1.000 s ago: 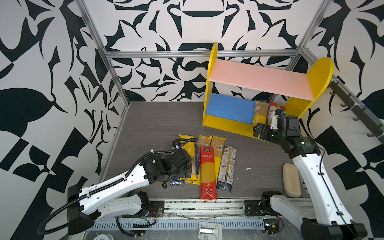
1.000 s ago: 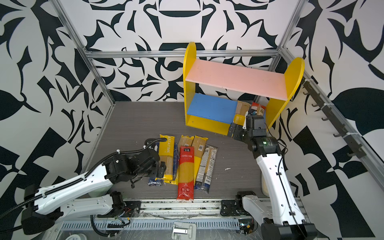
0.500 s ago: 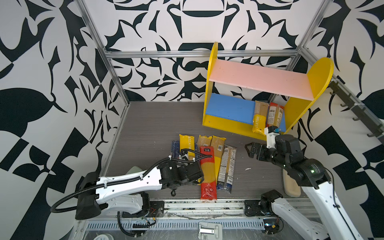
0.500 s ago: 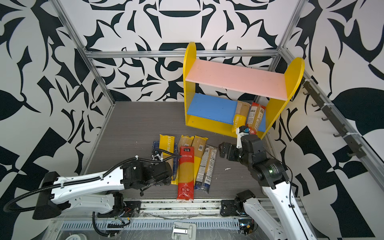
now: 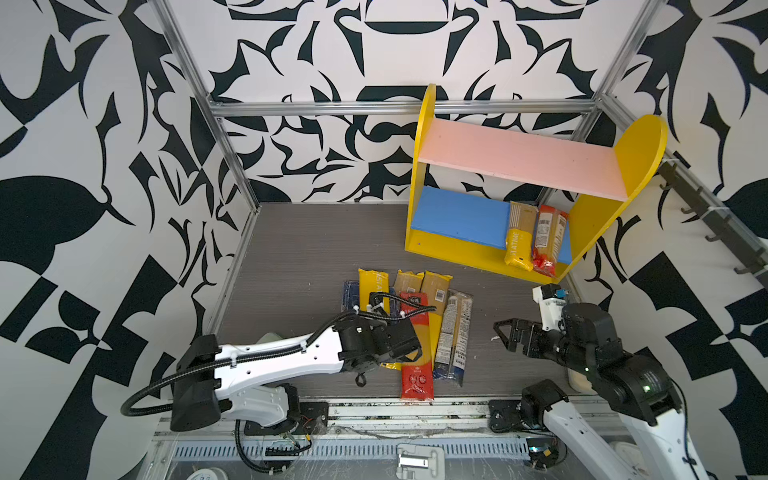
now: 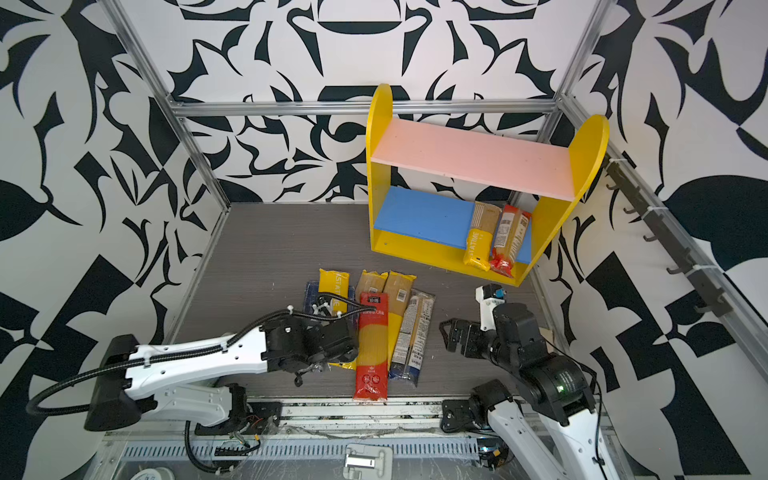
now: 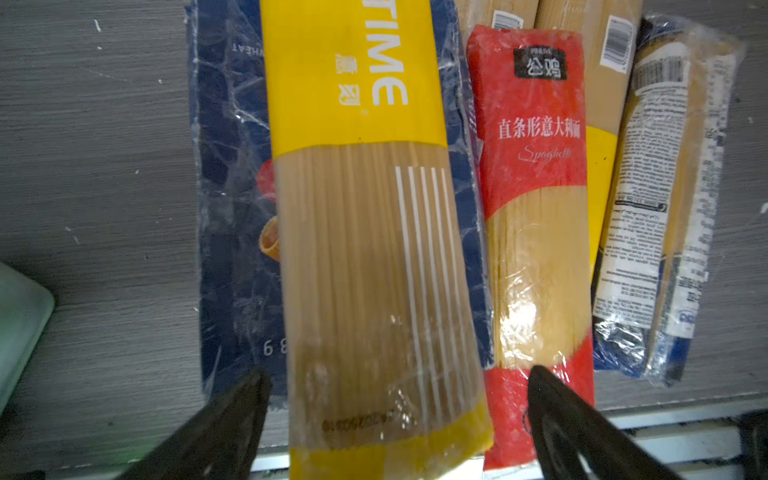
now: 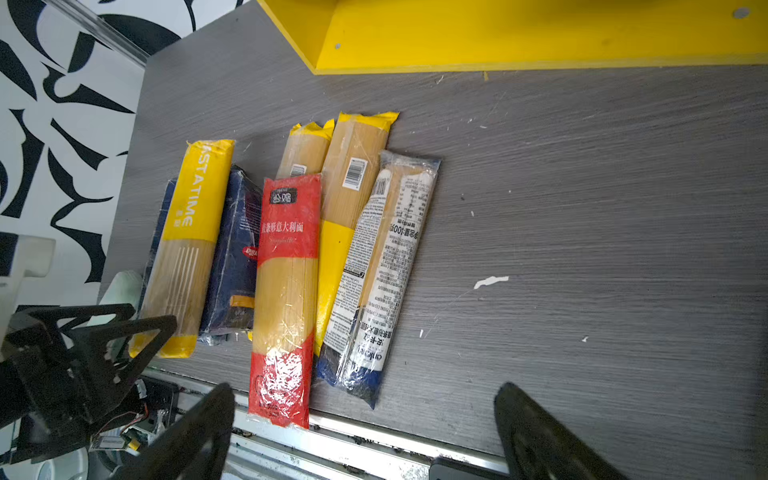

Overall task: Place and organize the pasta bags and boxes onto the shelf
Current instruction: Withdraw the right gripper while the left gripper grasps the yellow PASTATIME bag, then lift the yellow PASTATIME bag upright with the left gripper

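The robot will next lower its left gripper and close it across the clear near half of the yellow-ended bag (image 7: pixel 384 344), since that bag lies on top, on the dark blue bag (image 7: pixel 232 208).
The shelf (image 5: pixel 521 160) (image 6: pixel 469 156) stands at the back right. On its blue lower board lie a yellow-ended bag (image 5: pixel 519 235) and a red-ended bag (image 5: pixel 549 239). Several bags lie side by side on the table: a yellow-ended one (image 7: pixel 365 249), a red one (image 7: pixel 536 216) (image 5: pixel 415 353), two more yellow-ended ones (image 8: pixel 353 183) and a dark-blue-ended one (image 8: pixel 382 266). A wide dark blue pasta bag (image 7: pixel 232 208) lies under the leftmost yellow-ended bag. My left gripper (image 7: pixel 399 380) (image 5: pixel 409 347) is open, straddling that bag's near end. My right gripper (image 8: pixel 361 399) (image 5: pixel 509 334) hangs open right of the pile, holding nothing.
A metal rail (image 5: pixel 415 409) runs along the table's front edge, just past the bags' near ends. A pale green pad (image 7: pixel 20 324) lies left of the pile and a beige pad (image 5: pixel 577 380) at the front right. A white scrap (image 8: pixel 490 281) lies on the table.
My right gripper has drawn back from the shelf toward the front, leaving two bags on the lower board. My left gripper has moved right, over the leftmost yellow-ended bag.
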`<act>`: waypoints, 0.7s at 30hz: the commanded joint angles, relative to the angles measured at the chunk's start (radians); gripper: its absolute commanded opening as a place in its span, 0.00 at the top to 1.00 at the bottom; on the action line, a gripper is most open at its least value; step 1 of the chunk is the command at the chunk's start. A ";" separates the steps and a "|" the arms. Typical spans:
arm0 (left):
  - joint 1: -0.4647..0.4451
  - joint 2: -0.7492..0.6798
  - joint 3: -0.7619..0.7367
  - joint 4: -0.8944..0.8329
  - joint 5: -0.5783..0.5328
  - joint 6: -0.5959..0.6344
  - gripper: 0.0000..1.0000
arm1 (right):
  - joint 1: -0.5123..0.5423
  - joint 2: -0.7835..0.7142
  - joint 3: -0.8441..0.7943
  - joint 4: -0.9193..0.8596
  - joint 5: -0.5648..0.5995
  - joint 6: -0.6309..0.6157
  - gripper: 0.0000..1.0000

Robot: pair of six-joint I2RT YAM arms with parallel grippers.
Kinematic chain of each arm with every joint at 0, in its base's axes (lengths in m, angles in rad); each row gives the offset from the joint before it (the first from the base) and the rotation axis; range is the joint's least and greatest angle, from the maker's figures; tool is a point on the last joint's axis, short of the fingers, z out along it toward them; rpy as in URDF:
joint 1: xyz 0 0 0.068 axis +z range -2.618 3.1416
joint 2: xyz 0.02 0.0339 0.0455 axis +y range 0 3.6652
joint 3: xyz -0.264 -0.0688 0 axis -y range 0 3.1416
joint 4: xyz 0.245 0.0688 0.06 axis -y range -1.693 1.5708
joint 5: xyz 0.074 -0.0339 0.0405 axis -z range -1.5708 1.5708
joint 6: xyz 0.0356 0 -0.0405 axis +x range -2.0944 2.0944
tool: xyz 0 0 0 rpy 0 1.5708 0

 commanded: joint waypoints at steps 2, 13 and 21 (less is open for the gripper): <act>0.005 0.057 0.041 -0.080 -0.054 -0.002 0.01 | 0.004 0.023 -0.006 0.041 -0.043 -0.007 0.00; 0.093 0.058 -0.028 0.009 0.002 0.028 0.01 | 0.005 0.066 0.004 0.071 -0.053 -0.031 0.00; 0.104 0.094 -0.058 0.041 0.036 0.024 0.01 | 0.005 0.092 0.025 0.076 -0.038 -0.044 0.00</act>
